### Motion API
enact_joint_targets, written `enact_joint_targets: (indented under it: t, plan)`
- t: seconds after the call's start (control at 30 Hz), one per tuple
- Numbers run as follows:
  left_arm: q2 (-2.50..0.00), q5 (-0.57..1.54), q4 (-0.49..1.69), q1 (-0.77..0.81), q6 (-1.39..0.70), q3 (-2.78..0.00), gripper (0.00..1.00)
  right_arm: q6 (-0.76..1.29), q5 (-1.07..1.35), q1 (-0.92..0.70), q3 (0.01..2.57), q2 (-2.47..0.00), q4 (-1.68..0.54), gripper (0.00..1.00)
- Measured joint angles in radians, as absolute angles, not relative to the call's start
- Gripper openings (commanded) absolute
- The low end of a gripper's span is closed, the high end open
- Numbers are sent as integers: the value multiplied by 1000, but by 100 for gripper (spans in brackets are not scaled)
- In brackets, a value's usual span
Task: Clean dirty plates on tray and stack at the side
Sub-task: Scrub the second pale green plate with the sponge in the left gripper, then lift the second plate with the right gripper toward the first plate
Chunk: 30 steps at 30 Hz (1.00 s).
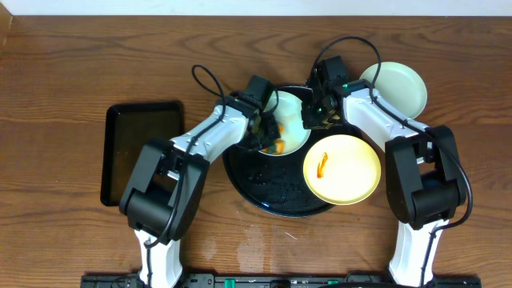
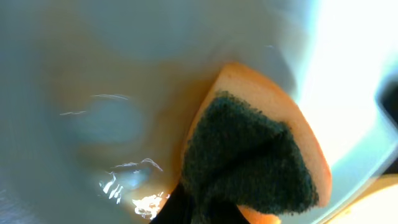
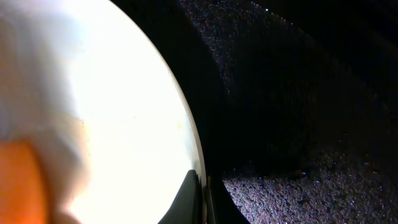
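My right gripper should next rise off the tray, swing over the first mint plate [image 1: 394, 86] and go down to release, because that unsmeared plate is beside the tray.
A pale mint-blue plate [image 1: 289, 120] with an orange smear lies on the far part of the round black tray [image 1: 272, 190]. My left gripper [image 1: 268, 134] is shut on an orange sponge with a dark scouring face [image 2: 249, 155] and presses it onto this plate [image 2: 93, 74]. My right gripper [image 1: 318, 112] is shut on the plate's rim, which is pinched between the fingers [image 3: 202, 196]; the plate [image 3: 124, 112] fills the left of the right wrist view. A pale yellow plate [image 1: 348, 178] with an orange smear lies on the tray's right side. A second mint plate [image 1: 394, 86] sits on the table at the back right.
A smaller black rectangular tray [image 1: 142, 152] lies on the wooden table at the left. The round tray's wet black surface [image 3: 298, 93] shows to the right of the held plate. Both arms reach in from the front and meet over the tray.
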<state>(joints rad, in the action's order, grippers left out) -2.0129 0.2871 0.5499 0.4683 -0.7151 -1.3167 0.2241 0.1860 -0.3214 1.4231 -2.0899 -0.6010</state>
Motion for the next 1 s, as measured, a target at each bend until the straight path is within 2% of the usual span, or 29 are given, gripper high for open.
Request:
enact_joint_targets:
  t: [0.3, 0.53, 0.73, 1.0]
  plan:
    - [-1959, -51, 591, 469, -689, -1321, 7, 221, 196, -323, 1425, -2090, -611, 1]
    - [-1758, -224, 578, 415, -619, -1317, 8, 165, 168, -326, 1505, -2117, -718, 1]
    - [-1546, -266, 649, 261, -593, -1317, 7, 85, 94, -343, 1663, -2137, -862, 1]
    - [-1462, -289, 833, 15, -583, -1316, 7, -20, -230, -451, 1903, -2137, -1021, 1]
